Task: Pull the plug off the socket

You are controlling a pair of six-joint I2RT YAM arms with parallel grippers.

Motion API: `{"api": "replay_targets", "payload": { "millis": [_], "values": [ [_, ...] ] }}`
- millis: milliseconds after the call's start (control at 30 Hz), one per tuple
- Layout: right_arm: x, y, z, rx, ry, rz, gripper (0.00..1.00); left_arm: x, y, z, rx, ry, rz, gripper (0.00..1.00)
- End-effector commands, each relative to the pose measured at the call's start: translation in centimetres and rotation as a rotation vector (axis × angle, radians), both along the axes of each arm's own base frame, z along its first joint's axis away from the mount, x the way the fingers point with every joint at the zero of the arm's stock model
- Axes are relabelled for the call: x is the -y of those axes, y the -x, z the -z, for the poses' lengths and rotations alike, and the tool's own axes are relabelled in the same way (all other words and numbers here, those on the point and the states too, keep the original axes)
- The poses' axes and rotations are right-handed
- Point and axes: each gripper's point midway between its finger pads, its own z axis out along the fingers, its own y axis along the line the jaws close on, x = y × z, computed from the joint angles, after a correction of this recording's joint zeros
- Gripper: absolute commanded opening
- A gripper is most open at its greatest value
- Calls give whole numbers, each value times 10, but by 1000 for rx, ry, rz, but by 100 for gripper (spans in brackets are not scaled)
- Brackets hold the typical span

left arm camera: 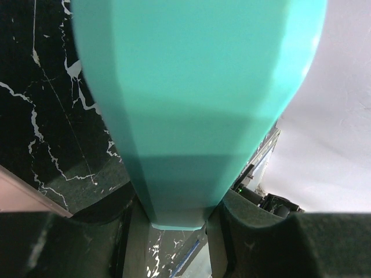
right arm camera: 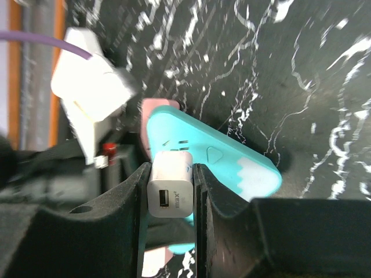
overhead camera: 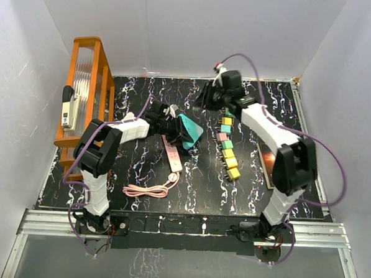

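Observation:
My right gripper will next carry the unplugged plug across, lower and release it, as the block row's far end (overhead camera: 229, 112) is below it and to its right in the top view.
My right gripper (right arm camera: 171, 194) is shut on a white USB charger plug (right arm camera: 171, 184), pinched by its two sides. The teal socket strip (right arm camera: 232, 162) lies tilted just behind it, with bare slots showing above the plug. The plug looks lifted clear of the strip. My left gripper (left arm camera: 177, 223) is shut on the narrow end of the teal strip (left arm camera: 197, 104), which fills its view. In the top view the left gripper (overhead camera: 172, 127) holds the strip (overhead camera: 190, 132) above mid-table. The right gripper (overhead camera: 206, 104) is just beyond it, and the plug is hidden there.
A pink power strip (overhead camera: 172, 156) with a coiled pink cord (overhead camera: 147, 190) lies near the left gripper. A row of coloured blocks (overhead camera: 228, 147) runs down the middle right. An orange rack (overhead camera: 82, 90) stands at the left edge. A brown board (overhead camera: 265, 165) lies at right.

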Motion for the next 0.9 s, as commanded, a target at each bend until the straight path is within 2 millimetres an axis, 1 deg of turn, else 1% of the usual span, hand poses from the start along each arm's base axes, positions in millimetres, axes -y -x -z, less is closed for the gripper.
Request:
{"api": "replay_targets", "payload": {
  "millis": [0, 67, 133, 200, 233, 300, 367, 433, 500, 600, 700, 867],
  "values": [
    [36, -10, -133, 301, -82, 81, 0, -39, 11, 56, -168, -214, -100, 0],
    [53, -15, -134, 315, -64, 118, 0, -31, 7, 51, -140, -175, -55, 0],
    [70, -23, -128, 304, -58, 143, 0, -21, 3, 47, -125, -127, -2, 0],
    [88, -34, -120, 291, -47, 172, 0, -15, 2, 45, -124, -101, 47, 0],
    [95, -39, -115, 289, -41, 187, 0, -12, -3, 42, -111, -102, 61, 0],
    [110, -51, -105, 278, -46, 211, 0, -10, -6, 41, -101, -105, 85, 0],
    [123, -66, -88, 241, -63, 231, 1, -9, -10, 40, -91, -105, 99, 1],
    [132, -83, -67, 201, -67, 246, 1, -9, -13, 39, -82, -114, 109, 9],
    [141, -99, -54, 184, -58, 267, 3, -10, -17, 37, -66, -133, 108, 19],
    [151, -122, -28, 143, -52, 276, 6, -13, -21, 35, -51, -162, 100, 32],
    [157, -140, 1, 92, -42, 283, 6, -16, -26, 34, -45, -194, 97, 40],
    [163, -162, 26, 68, -13, 275, 8, -21, -29, 37, -40, -243, 101, 52]
  ]
}}
